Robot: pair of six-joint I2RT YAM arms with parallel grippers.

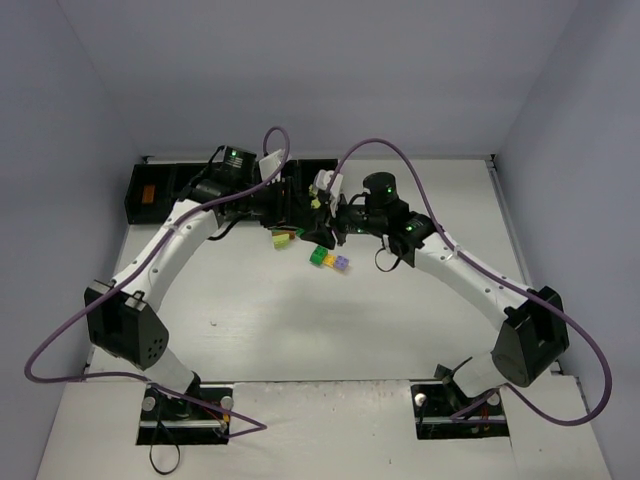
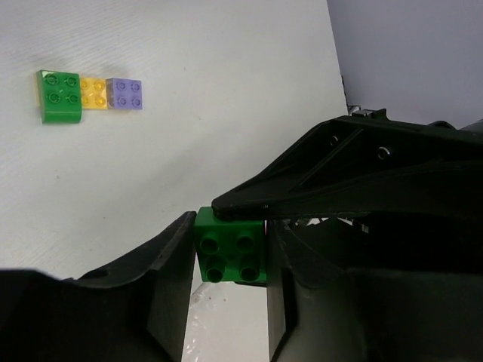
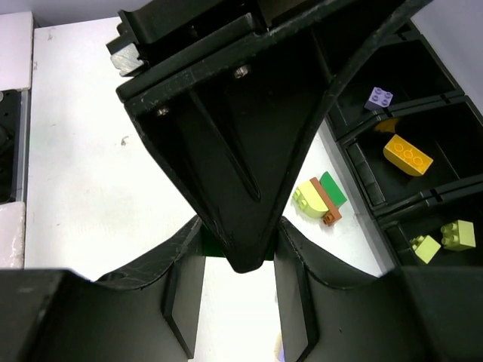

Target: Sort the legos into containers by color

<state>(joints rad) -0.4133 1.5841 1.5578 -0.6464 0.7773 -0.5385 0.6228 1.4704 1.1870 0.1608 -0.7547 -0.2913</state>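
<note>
My left gripper swings to its left in the top view next, lowers to the bin [image 1: 184, 178] below it, beside the orange brick's, and releases the green brick.
A dark green lego [image 2: 230, 256] hangs between both grippers in front of the containers [image 1: 165, 180]. My left gripper [image 2: 230, 234] is shut on its two sides. My right gripper [image 3: 238, 241] is shut on the same brick, one of its fingers [image 2: 317, 188] lying across the top. In the right wrist view only a green sliver [image 3: 207, 245] shows behind the left finger. In the top view the left gripper [image 1: 300, 208] and right gripper [image 1: 322, 215] meet tip to tip. On the table lie a green lego [image 2: 59, 96], a yellow one [image 2: 93, 92] and a lilac one [image 2: 124, 93].
The black bins [image 3: 430, 197] hold a lilac brick [image 3: 379, 96], a yellow brick [image 3: 407, 156] and lime bricks [image 3: 441, 237]. An orange brick [image 1: 146, 195] lies in the far left bin. A lime, brown and green clump [image 3: 321, 197] sits in front of the bins.
</note>
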